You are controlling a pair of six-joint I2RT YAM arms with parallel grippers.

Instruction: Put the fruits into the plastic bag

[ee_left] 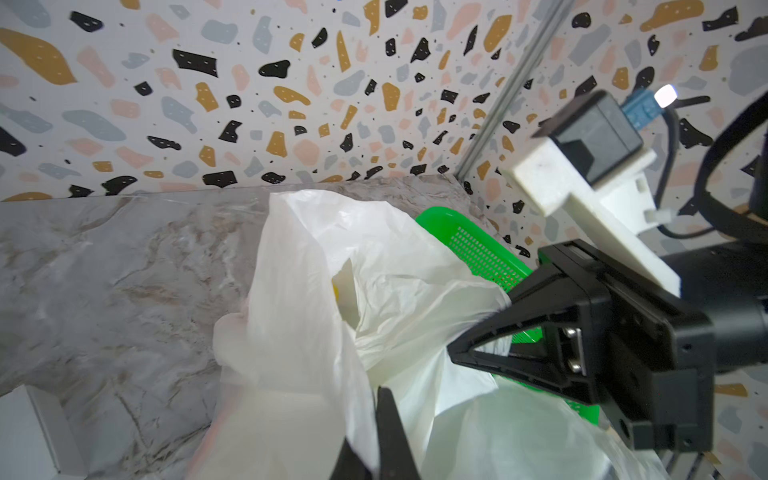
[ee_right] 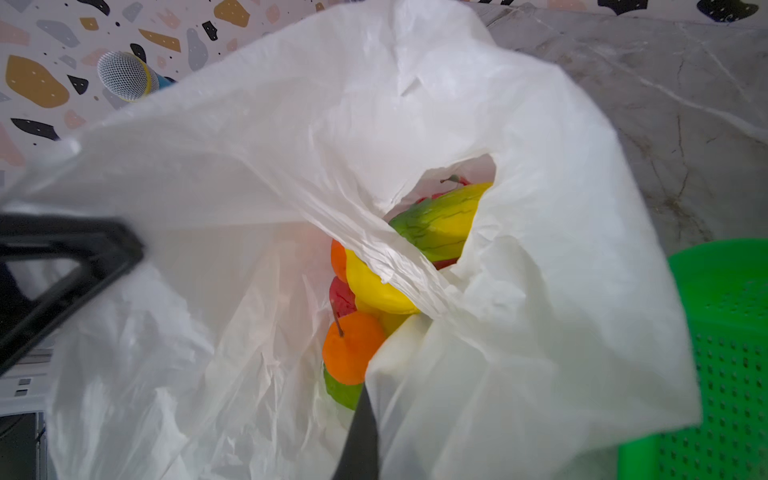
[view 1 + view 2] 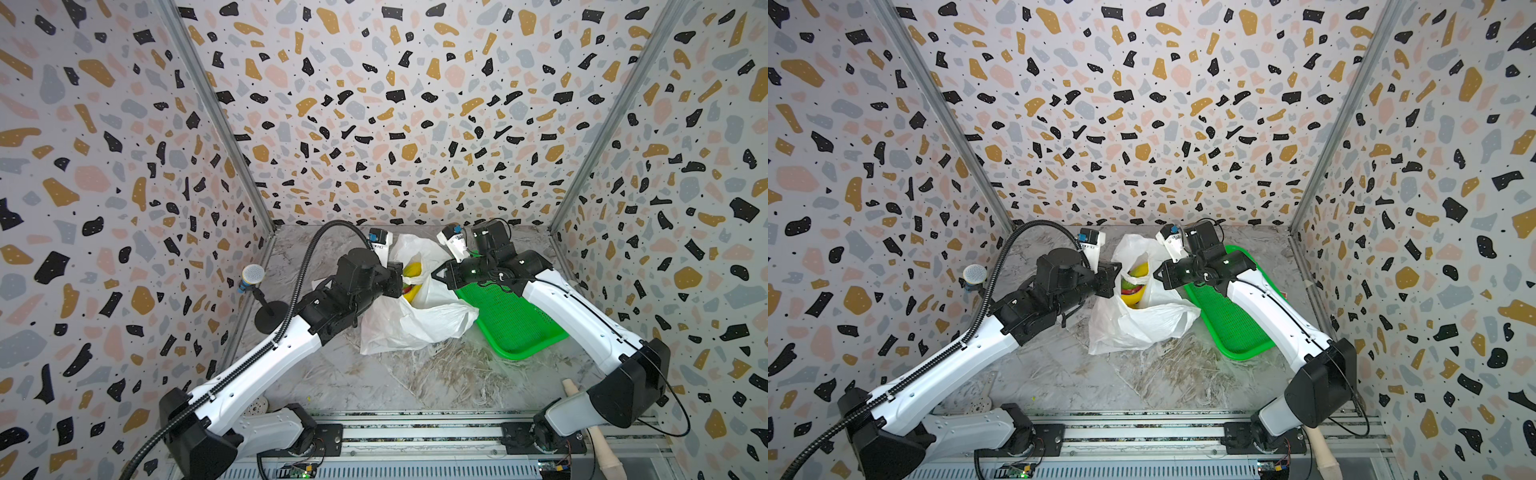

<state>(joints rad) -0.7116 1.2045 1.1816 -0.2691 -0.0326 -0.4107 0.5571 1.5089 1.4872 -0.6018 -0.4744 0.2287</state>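
My left gripper is above the fruits, so it should move toward the green tray and down beside the bag's opening (image 3: pixel 412 280) (image 1: pixel 348 296) to release the bag's pinched rim.
The white plastic bag (image 3: pixel 419 324) (image 3: pixel 1138 324) stands on the marble table with its mouth held up between both arms. My left gripper (image 3: pixel 397 280) (image 3: pixel 1113 279) (image 1: pixel 372 440) is shut on the bag's left rim, with thin film pinched between its jaws. My right gripper (image 3: pixel 435 274) (image 3: pixel 1156 274) (image 2: pixel 368 415) is shut on the right rim. Inside the bag (image 2: pixel 291 124) lie the fruits: a green-yellow oblong (image 2: pixel 440 220), a yellow one (image 2: pixel 374 286), an orange (image 2: pixel 353 345), a red one (image 2: pixel 343 297) and a green one (image 2: pixel 340 390). Others are hidden under film.
A green mesh tray (image 3: pixel 515 324) (image 3: pixel 1233 324) (image 2: pixel 731 332) lies right of the bag, under my right arm. A microphone on a black stand (image 3: pixel 253 276) (image 3: pixel 974 274) stands by the left wall. A small white box (image 1: pixel 25 432) sits near the left arm.
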